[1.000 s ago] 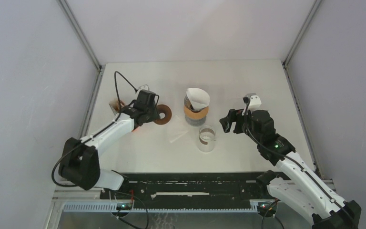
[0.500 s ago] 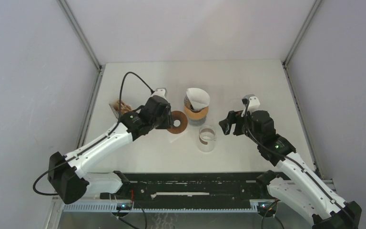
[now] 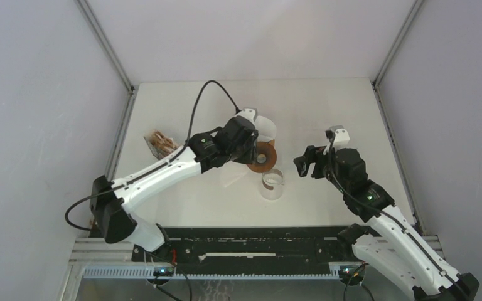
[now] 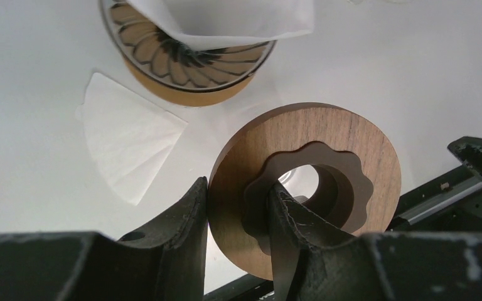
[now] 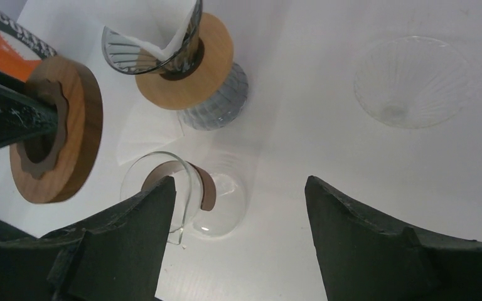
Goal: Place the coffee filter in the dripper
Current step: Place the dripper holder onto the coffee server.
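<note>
My left gripper is above the cup, which stands nearer my base. Next it should move back and down and release the ring onto the glass cup's open rim [image 3: 273, 177].
A white paper coffee filter [image 5: 157, 25] stands opened in a dark ribbed dripper [image 5: 182, 63] with a wooden collar, set on a grey glass base. The same dripper [image 4: 188, 56] and filter [image 4: 226, 19] lie at the top of the left wrist view. A second filter [image 4: 125, 135], folded flat, lies on the table beside it. My left gripper [image 4: 238, 207] is shut on the rim of a wooden ring [image 4: 307, 188], one finger outside and one through the hole. It hangs just near-side of the dripper [image 3: 260, 127]. My right gripper [image 5: 238, 207] is open with nothing between its fingers.
A clear glass cup [image 5: 188, 200] with a brown band stands to the left of the right gripper, near the ring [image 5: 56, 132]. A clear glass cone [image 5: 411, 81] rests on the table to the right. A packet [image 3: 160, 143] sits at the left edge.
My left arm has carried the wooden ring rightward, from the left part of the table to right beside the dripper. The right gripper has hardly moved.
</note>
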Robot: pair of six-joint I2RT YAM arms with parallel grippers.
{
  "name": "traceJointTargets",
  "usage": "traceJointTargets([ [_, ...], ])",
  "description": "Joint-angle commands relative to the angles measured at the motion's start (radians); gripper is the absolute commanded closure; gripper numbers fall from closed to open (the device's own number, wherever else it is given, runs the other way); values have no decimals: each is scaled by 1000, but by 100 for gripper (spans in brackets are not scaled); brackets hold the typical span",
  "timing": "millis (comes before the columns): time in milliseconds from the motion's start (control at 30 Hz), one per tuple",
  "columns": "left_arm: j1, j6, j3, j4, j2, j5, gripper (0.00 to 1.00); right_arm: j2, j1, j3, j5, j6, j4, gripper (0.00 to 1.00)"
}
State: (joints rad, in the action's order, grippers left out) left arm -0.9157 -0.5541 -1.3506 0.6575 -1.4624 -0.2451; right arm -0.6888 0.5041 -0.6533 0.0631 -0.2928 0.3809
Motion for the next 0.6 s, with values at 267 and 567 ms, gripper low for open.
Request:
traceJointTargets([
  [267,-70,72,-202,67,-160,52,82,68,-1,-26,220,-57,53,16],
  [567,-84,100,-258,123,-242,79,82,70,-1,-24,225,-53,49,16],
])
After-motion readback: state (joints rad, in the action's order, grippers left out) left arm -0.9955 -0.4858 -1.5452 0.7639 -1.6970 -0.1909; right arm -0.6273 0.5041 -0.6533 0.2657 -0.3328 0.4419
